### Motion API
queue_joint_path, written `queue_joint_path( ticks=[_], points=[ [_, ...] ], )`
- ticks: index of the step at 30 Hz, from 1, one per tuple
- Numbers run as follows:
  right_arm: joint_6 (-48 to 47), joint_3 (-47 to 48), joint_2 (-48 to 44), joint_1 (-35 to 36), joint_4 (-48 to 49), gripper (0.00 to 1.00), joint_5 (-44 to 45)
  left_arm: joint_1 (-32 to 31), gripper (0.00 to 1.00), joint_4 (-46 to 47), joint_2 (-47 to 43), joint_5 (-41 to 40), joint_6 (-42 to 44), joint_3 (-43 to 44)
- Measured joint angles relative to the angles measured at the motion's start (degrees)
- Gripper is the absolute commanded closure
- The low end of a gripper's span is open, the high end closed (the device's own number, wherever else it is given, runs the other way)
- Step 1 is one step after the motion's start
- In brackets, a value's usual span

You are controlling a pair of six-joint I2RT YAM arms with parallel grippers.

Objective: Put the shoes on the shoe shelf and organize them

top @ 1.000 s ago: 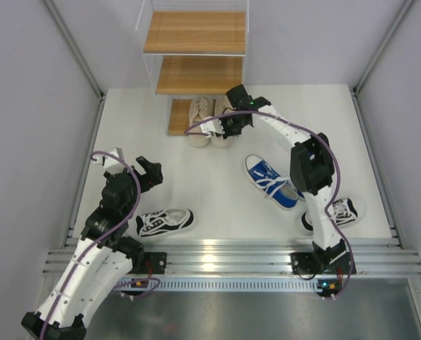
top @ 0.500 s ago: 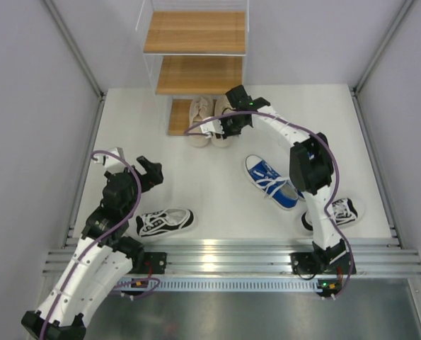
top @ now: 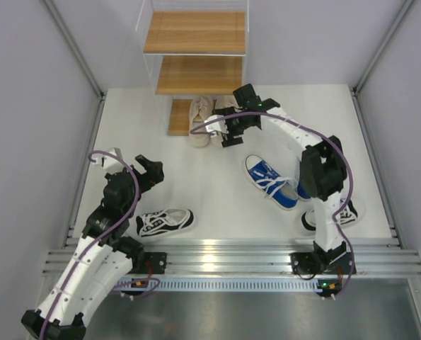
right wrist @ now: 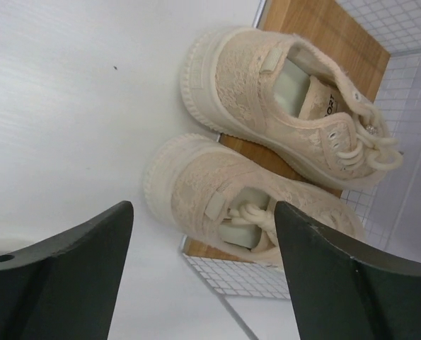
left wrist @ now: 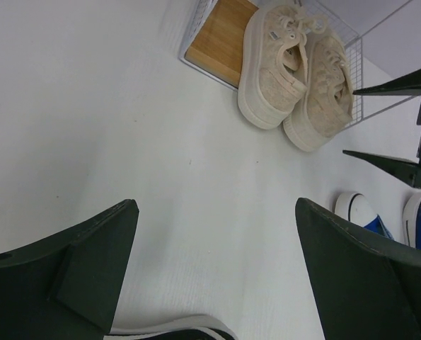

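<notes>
The nearby black-and-white shoe is still off the shelf [top: 180, 117], so I will move my open left gripper back and down onto the shoe's far side [top: 167, 212] beside its opening.
Two beige shoes [top: 201, 119] [right wrist: 288, 92] stand side by side on the lowest board of the shoe shelf [top: 180, 117], toes inward, heels jutting over its front edge. My right gripper [top: 229, 129] [right wrist: 203, 209] is open just behind the right-hand beige shoe [right wrist: 224, 191], not touching it. A blue shoe [top: 270, 181] lies mid-table; a second one is mostly hidden behind the right arm. One black-and-white shoe [top: 165, 221] lies near the left arm, another [top: 346, 211] by the right arm's base. My left gripper [top: 148, 172] [left wrist: 216, 205] hangs open and empty over bare table.
The two upper boards [top: 194, 32] of the shelf carry nothing. Left of the beige pair a strip of the lowest board [left wrist: 217, 42] is bare. Grey walls and metal rails [top: 76, 64] bound the white table on both sides.
My right gripper has opened and let go of the right-hand beige shoe, then drawn back slightly to the right. The left arm has barely moved.
</notes>
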Motion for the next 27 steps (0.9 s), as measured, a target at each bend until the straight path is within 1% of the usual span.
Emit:
queue_joint_path(
  ticks=[2,4,7,9,11,14,15,17,21,24,27],
  points=[
    [0.48,-1.64,-2.84,-0.04,-0.92,0.14,-1.55,0.0,0.02,-0.17,0.31,-0.04,-2.78,0.0],
    [1.55,-4.04,-7.08,-0.04,-2.43,0.13,-3.08,0.02,0.02,-0.66,0.79,-0.2,-6.1,0.0],
    [5.11,-6.25,-13.33,-0.02,-5.49,0.13,-4.7,0.02,0.02,-3.76,2.49,-0.22,-13.77,0.35],
    [9.2,-7.76,-18.27,-0.02,-7.56,0.13,-5.9,0.02,0.02,-5.9,3.63,0.22,-19.08,0.55],
    [15.28,-10.82,-23.5,-0.13,-7.85,0.14,-7.04,0.02,0.03,-7.93,4.39,1.66,-24.63,0.57],
    [23.91,-18.51,-32.15,-0.7,-7.26,0.14,-9.4,0.04,0.05,-12.37,5.92,3.52,-32.72,1.51],
    [26.53,-21.94,-35.26,-1.2,-7.06,0.14,-10.05,0.07,0.08,-14.51,6.84,4.31,-35.85,2.4],
    [30.45,-28.17,-39.85,-2.29,-6.56,0.14,-10.99,0.11,0.1,-18.6,9.49,5.92,-40.26,4.74],
    [35.21,-37.22,-43.76,-5.53,-6.78,0.14,-11.96,0.11,0.11,-27.12,19.06,10.82,-47.69,11.54],
    [37.57,-40.13,-43.93,-8.02,-6.49,0.14,-12.09,0.11,0.1,-31.76,26.32,15.32,-50.34,15.13],
    [39.1,-41.86,-44.5,-9.62,-5.81,0.15,-12.33,0.11,0.08,-37.16,30.49,19.23,-51.41,17.77]
  ],
)
